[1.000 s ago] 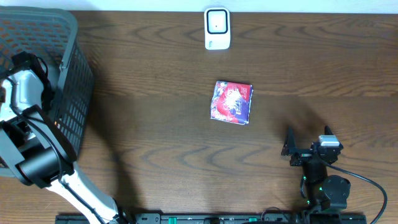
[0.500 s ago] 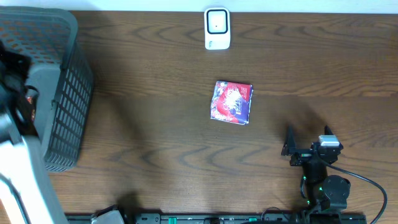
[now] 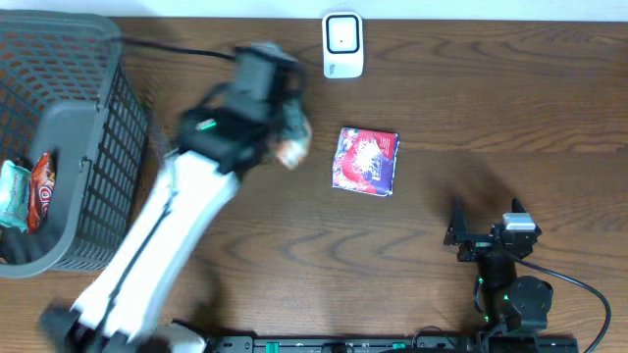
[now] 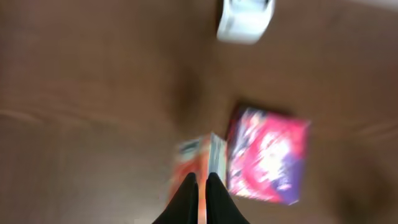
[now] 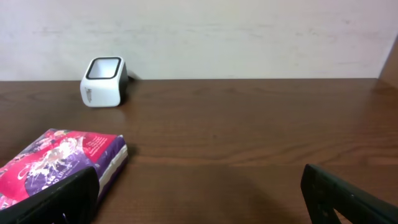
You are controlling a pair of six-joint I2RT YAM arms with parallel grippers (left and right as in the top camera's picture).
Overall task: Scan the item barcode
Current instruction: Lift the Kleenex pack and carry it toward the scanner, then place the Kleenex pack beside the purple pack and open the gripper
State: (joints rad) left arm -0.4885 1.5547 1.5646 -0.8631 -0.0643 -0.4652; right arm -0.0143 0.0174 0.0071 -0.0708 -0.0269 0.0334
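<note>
I will swing my left gripper toward the red and purple packet and release the item beside the packet's near corner, where the table is empty.
My left gripper [image 3: 287, 139] hovers blurred over the table's middle, just left of a red and purple packet [image 3: 366, 161]. It is shut on the item [image 4: 200, 155], a thin orange and pale packet held edge-on between the black fingertips [image 4: 186, 190]. The white barcode scanner [image 3: 342, 44] stands at the far edge, beyond both; it also shows as a blur [image 4: 245, 18] in the left wrist view. My right gripper [image 5: 199, 199] rests low at the front right, open and empty, facing the red and purple packet [image 5: 62, 155] and the scanner [image 5: 104, 73].
A grey mesh basket [image 3: 108, 118] stands at the far left with a few snack packets [image 3: 29, 191] inside. The left arm stretches diagonally from the front left edge across the table. A pale wall runs behind the scanner.
The left arm has swung out of the basket and rightward across the table, carrying the orange item to beside the red and purple packet. The right arm has not moved.
</note>
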